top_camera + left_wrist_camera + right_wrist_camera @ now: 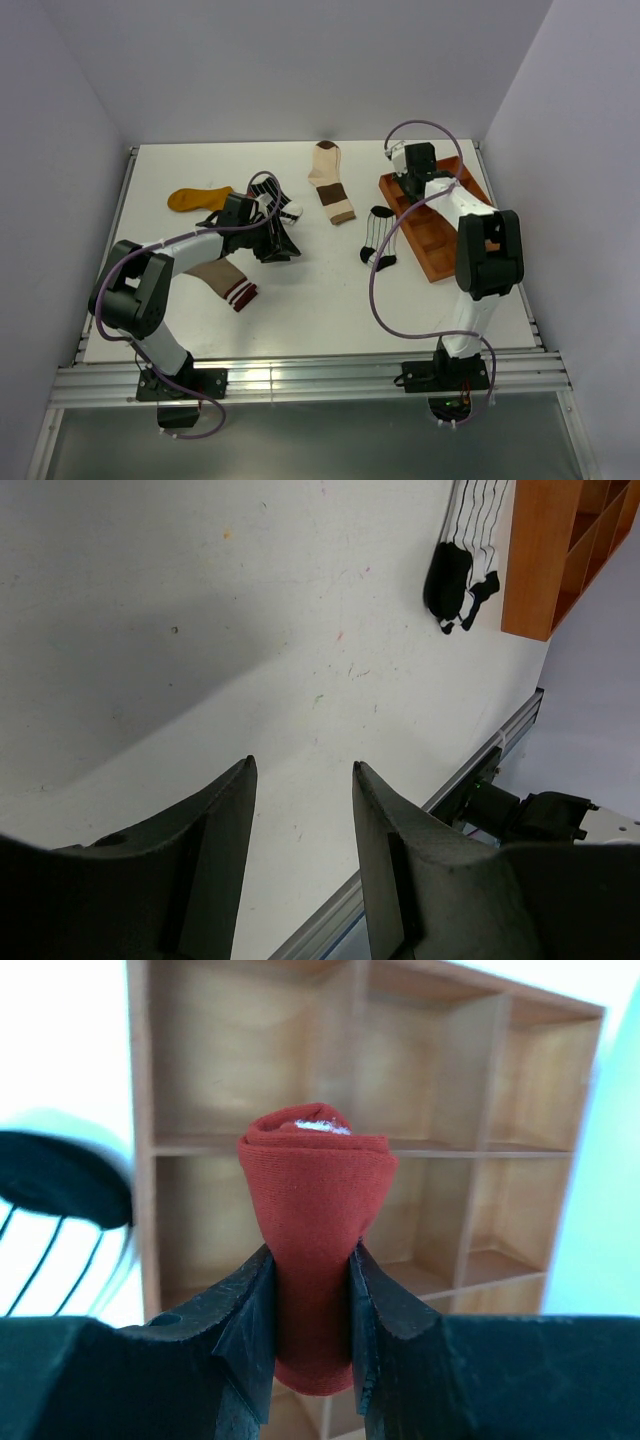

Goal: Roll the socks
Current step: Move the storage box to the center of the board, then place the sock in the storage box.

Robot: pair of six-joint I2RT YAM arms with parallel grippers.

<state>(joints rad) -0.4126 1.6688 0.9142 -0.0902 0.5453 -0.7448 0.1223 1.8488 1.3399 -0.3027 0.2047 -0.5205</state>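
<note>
The compartment along the tray's side (409, 208) beside the pinstriped sock is empty, so the robot's right hand will go down into it next and let go of the rolled red sock there.
A rolled red sock (315, 1200) is pinched upright in my right gripper (312, 1255), which is shut on it above the compartments of the brown tray (450, 1150). In the top view that gripper (405, 183) hangs over the tray's far end. My left gripper (303, 765) is open and empty over bare table, and sits (277, 245) just in front of the black-white striped sock (268, 188). Flat on the table lie the mustard sock (198, 198), the taupe sock with striped cuff (222, 283), the cream-and-brown sock (331, 180) and the white pinstriped sock (378, 238).
The tray (440, 245) stands at the right of the table, with the pinstriped sock (465, 550) right beside its left wall (535, 560). White walls close in the table on three sides. A metal rail (310, 375) runs along the near edge.
</note>
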